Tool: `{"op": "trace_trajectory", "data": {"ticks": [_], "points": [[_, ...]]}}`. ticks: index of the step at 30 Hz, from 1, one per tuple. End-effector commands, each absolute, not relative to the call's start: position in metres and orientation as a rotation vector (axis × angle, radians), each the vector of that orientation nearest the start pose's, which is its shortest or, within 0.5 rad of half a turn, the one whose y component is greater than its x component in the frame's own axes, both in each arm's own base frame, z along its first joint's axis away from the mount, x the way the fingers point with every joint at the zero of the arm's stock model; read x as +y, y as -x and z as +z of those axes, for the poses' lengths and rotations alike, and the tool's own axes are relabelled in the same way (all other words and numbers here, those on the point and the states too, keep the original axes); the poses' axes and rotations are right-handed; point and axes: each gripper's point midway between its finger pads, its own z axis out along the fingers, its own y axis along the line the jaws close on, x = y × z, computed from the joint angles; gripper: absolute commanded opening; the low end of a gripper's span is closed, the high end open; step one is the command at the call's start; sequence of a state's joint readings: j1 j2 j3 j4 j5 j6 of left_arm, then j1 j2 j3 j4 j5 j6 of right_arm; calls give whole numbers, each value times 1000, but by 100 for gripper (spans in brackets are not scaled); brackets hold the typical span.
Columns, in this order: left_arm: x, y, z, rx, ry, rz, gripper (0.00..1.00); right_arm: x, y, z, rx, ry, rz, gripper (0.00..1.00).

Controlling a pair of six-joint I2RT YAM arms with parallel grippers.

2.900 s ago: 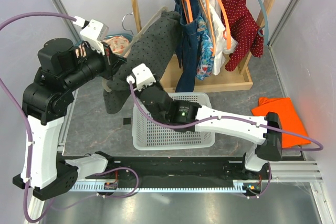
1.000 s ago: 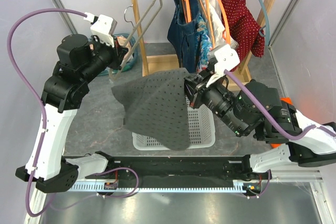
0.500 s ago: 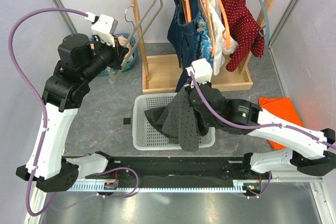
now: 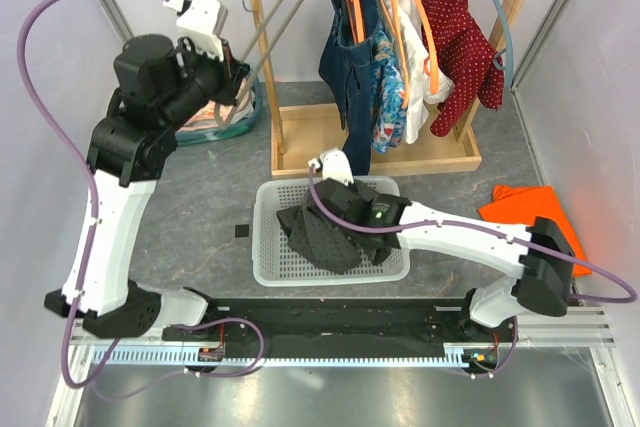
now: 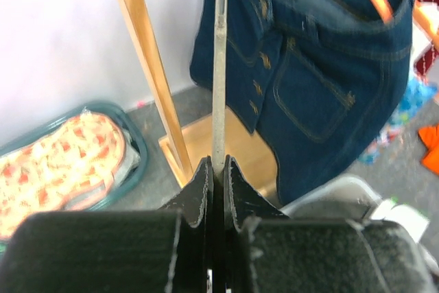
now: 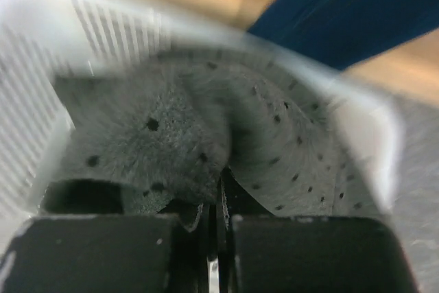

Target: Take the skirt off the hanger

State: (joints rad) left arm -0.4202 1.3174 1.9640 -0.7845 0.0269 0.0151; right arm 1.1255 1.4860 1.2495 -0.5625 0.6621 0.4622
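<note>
The robot's left gripper should next go outward and to the right in the top view, to the rack's upright by the tray (image 5: 143, 32), and release the hanger's bar (image 5: 219, 66), as the hanger is bare.
The dark grey dotted skirt (image 4: 335, 235) lies crumpled in the white basket (image 4: 268, 269), off the hanger. My right gripper (image 4: 345, 215) reaches down into the basket. In the right wrist view the gripper (image 6: 213, 195) is shut on a fold of the skirt (image 6: 164, 132). The bare grey hanger (image 4: 272, 25) is held up at the left of the wooden rack by my left gripper (image 4: 236, 82). In the left wrist view that gripper (image 5: 217, 169) is shut on the hanger's bar (image 5: 219, 66).
A wooden rack (image 4: 262, 47) at the back holds a denim garment (image 4: 355, 57), a floral one and a red dotted one (image 4: 462, 42) on coloured hangers. An orange cloth (image 4: 520, 209) lies at the right. A teal tray (image 4: 225, 117) with patterned cloth lies at the left.
The skirt came off the hanger in my right gripper, swung right, then went down into the basket. My left gripper lifted the bare hanger a little higher.
</note>
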Motion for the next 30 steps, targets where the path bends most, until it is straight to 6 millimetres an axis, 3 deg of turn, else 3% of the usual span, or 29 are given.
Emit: {"op": "trace_trajectory", "data": {"ticks": [1,5,6,13,20,26,30], "points": [[-143,-345,522,1604,-325,-251,2,318,-233,154,2216,388,239,0],[-142,-370,525,1607,-297,-171,2,318,-231,145,2231,383,238,0],[-145,-383,516,1632,-296,-149,2,318,-231,145,2232,380,240,0],[-153,-417,508,1648,-301,-94,2,321,-228,148,2226,362,300,0],[-158,-444,506,1634,-311,-34,2,320,-218,137,2232,338,391,0],[-160,-455,514,1600,-292,-26,2,322,-210,129,2251,333,448,0],[-161,-465,508,1607,-293,-5,2,321,-208,125,2257,328,453,0]]}}
